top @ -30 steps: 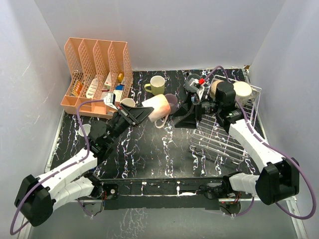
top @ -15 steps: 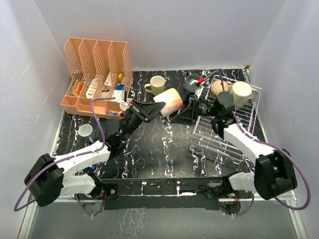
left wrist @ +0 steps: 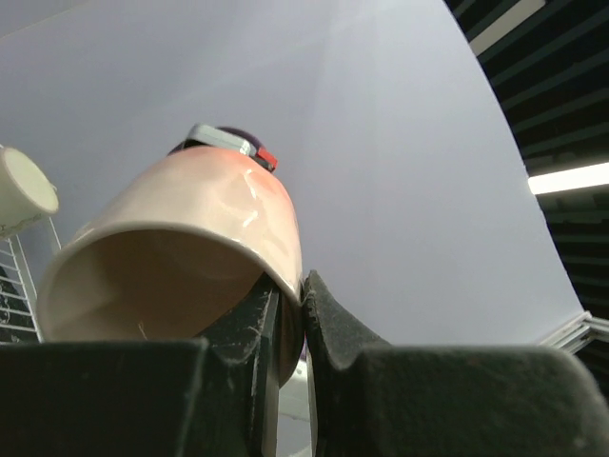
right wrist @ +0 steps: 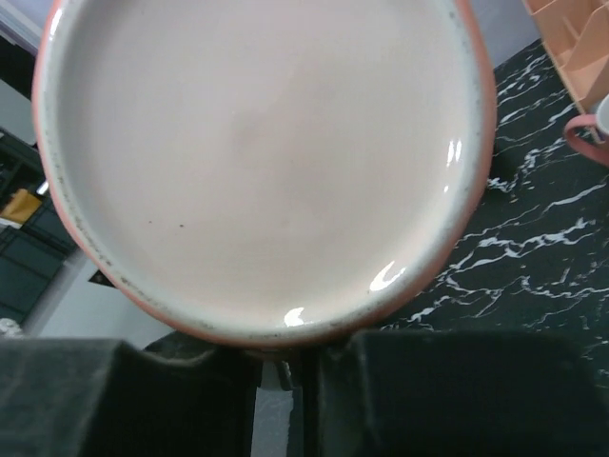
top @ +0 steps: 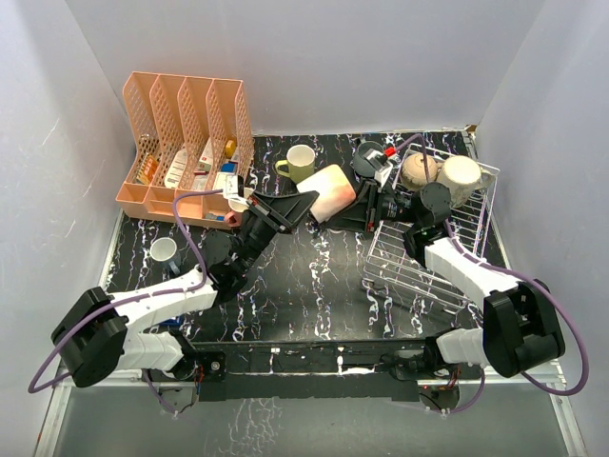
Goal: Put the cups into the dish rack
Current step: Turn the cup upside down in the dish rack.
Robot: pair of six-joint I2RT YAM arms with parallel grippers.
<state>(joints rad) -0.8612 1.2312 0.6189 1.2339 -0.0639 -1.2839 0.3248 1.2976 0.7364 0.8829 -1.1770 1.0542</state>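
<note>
The far end of the rack is occupied, so next I will swing my right gripper over the rack, tip downward, lower it and release the cup on the wires beside the tan cup.
A pale pink cup hangs in the air on its side between both arms, left of the dish rack. My left gripper is shut on its rim, one finger inside and one outside. My right gripper meets the cup's base from the right. Its jaws are drawn close under the base with a pale sliver, apparently the handle, between them. A tan cup and a cream cup lie in the rack's far end.
A yellow-green cup stands behind the held cup. A small white cup sits at the left. A pink cup stands by the peach organizer. The rack's near half holds only wire.
My left arm carried the pink cup to the right and higher, towards the rack. My right gripper stayed about where it was as the cup came to it, and its jaws closed from wide open.
</note>
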